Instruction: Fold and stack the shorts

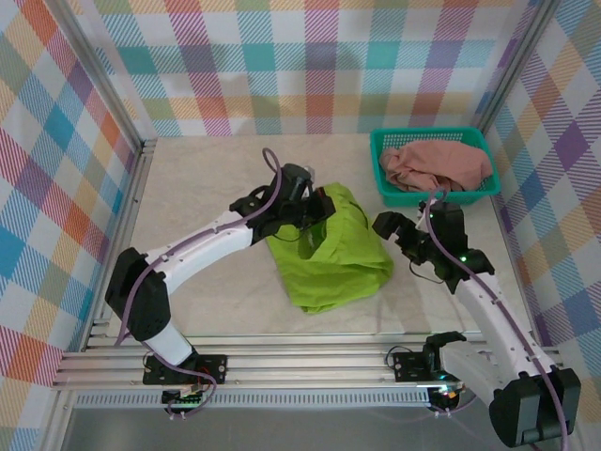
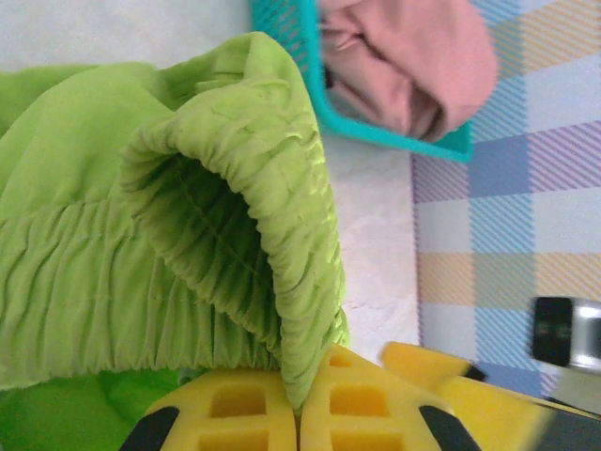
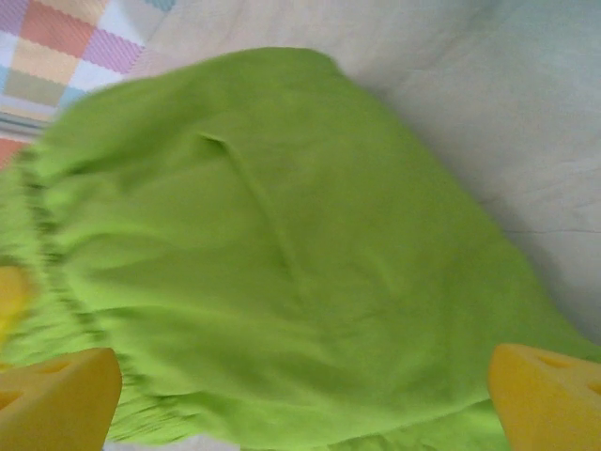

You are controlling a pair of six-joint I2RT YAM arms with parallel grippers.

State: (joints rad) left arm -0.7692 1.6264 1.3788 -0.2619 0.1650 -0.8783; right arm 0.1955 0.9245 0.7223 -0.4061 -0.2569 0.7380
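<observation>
The left gripper brings the looped waistband back down to the shorts' edge away from the basket next, flattening it, and releases. That edge lies back from and below it.
The lime green shorts lie crumpled in the middle of the table. My left gripper sits at their far edge. In the left wrist view it is shut on a fold of the gathered waistband, which stands up in a loop. My right gripper hovers at the right edge of the green shorts. It is open, its yellow fingers spread wide over the cloth with nothing pinched. The salmon pink shorts lie bunched in the teal basket.
The teal basket stands at the back right, close to the checked side wall. Bare pale tabletop lies left of the green shorts and along the front. An aluminium rail runs across the near edge.
</observation>
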